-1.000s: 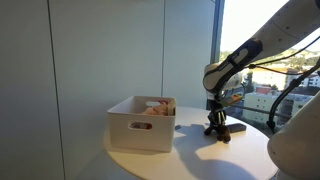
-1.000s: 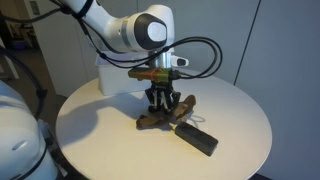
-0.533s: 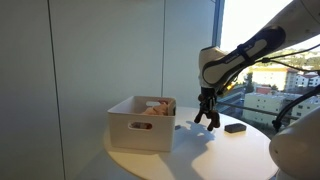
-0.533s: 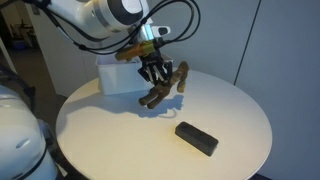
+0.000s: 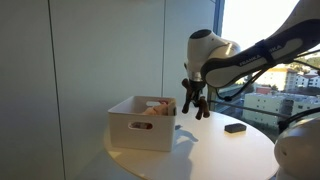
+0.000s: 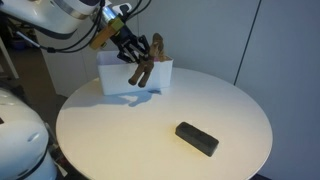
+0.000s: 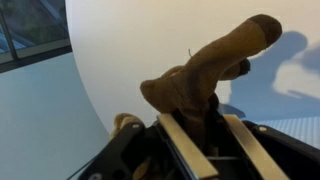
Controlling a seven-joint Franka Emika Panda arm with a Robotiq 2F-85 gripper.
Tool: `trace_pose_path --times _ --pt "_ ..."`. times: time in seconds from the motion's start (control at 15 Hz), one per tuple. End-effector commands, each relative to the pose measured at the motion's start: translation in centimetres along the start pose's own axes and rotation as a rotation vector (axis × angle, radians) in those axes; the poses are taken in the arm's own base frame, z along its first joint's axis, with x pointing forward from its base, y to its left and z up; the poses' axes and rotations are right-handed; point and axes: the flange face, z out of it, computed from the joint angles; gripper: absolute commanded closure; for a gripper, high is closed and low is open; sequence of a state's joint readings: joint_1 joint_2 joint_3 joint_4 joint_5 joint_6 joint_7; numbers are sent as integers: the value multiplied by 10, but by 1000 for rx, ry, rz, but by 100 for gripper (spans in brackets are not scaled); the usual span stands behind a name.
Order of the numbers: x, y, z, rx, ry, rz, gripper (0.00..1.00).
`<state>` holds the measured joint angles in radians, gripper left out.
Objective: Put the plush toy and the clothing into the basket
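The toy still hangs outside the white basket, so my gripper should carry the plush toy (image 6: 143, 62) across the basket's rim and release it inside.
My gripper (image 5: 191, 100) is shut on a brown plush toy (image 6: 143, 62) and holds it in the air beside the white basket (image 5: 140, 128), near its upper rim. The toy hangs from the fingers in both exterior views. In the wrist view the brown plush toy (image 7: 205, 70) sticks out between the two fingers (image 7: 208, 140), above the white tabletop. The basket (image 6: 112, 75) holds something peach and pale, which may be the clothing (image 5: 152, 107); I cannot tell more.
A round white table (image 6: 160, 125) carries the basket at its far side. A small black block (image 6: 197, 138) lies on the table, also seen in an exterior view (image 5: 235, 127). A window with a city view is behind the arm.
The gripper has lifted the plush toy off the table by the black block and carried it up and across to the basket's side.
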<state>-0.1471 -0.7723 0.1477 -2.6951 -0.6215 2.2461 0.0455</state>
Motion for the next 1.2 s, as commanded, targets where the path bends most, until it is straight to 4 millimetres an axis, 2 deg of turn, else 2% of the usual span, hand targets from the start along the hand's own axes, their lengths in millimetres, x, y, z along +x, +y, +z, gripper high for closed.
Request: trace_pose_path --times 0.0,0.2,0.33,0.6,0.73,0.93,1.0,1.07,1.13 --pt "3 -13 -50 -127 116 -97 92" --pt "12 -22 -73 -200 232 -167 92" --pt "21 -28 -80 -231 325 -196 92" --pt "51 -43 -75 -174 546 -170 92" --pt "64 -59 -62 -50 602 -160 92" --pt "78 -86 -26 97 557 -239 92" --pt "80 -93 -14 136 530 -268 80" --pt "82 -98 -3 180 502 -292 48" --pt "82 -104 5 223 470 -323 47"
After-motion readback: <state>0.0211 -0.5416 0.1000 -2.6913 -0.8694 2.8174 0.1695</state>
